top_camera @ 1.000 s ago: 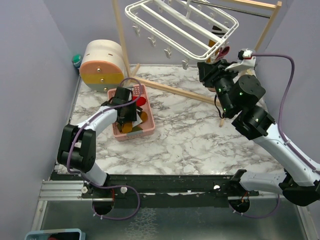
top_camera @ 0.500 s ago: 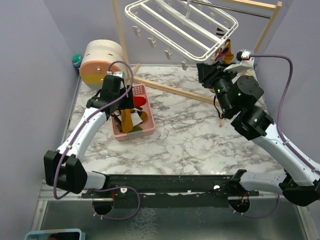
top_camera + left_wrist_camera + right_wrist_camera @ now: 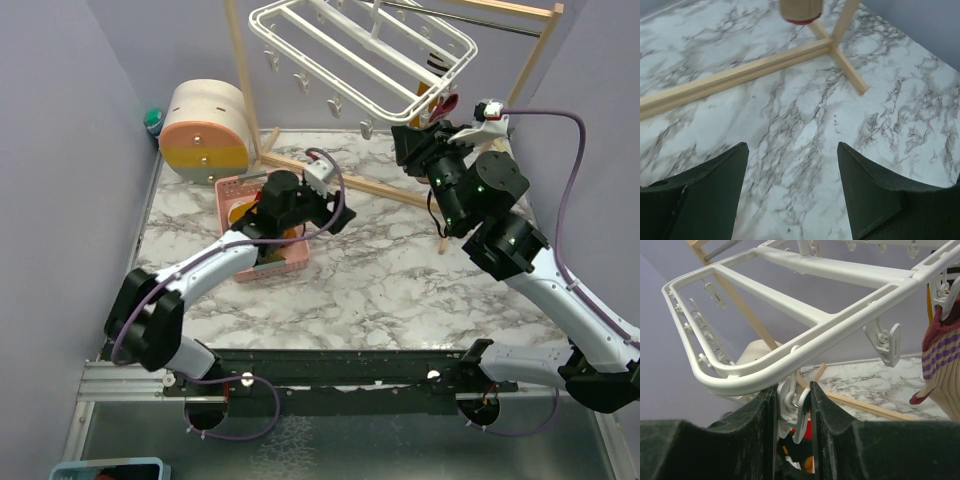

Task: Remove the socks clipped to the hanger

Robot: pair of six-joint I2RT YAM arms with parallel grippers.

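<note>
My left gripper should next swing to the right in the top view and tilt level onto the striped sock's foot end [image 3: 801, 9], which hangs free.
The white hanger [image 3: 360, 50] hangs from a wooden rack at the back. Near its right corner, a red striped sock [image 3: 447, 103] is still clipped on, and the right wrist view shows this sock [image 3: 940, 352] dangling at the right edge. My right gripper [image 3: 410, 137] is raised under the hanger's [image 3: 805, 315] front rail. Its jaws [image 3: 792, 387] are shut on a small white clip [image 3: 794, 407]. My left gripper [image 3: 338, 217] hovers over the marble table, right of the basket. It is open [image 3: 791, 146] and holds nothing.
A pink basket [image 3: 282, 268] with socks in it sits left of centre. Behind it stands a round wooden drawer box [image 3: 205, 125]. The rack's wooden base bars [image 3: 740, 75] lie across the table, and its uprights [image 3: 240, 70] rise at the back. Purple walls close both sides.
My left gripper rose out of the pink basket, swung right over the table and opened wider. The right gripper stayed on the clip.
</note>
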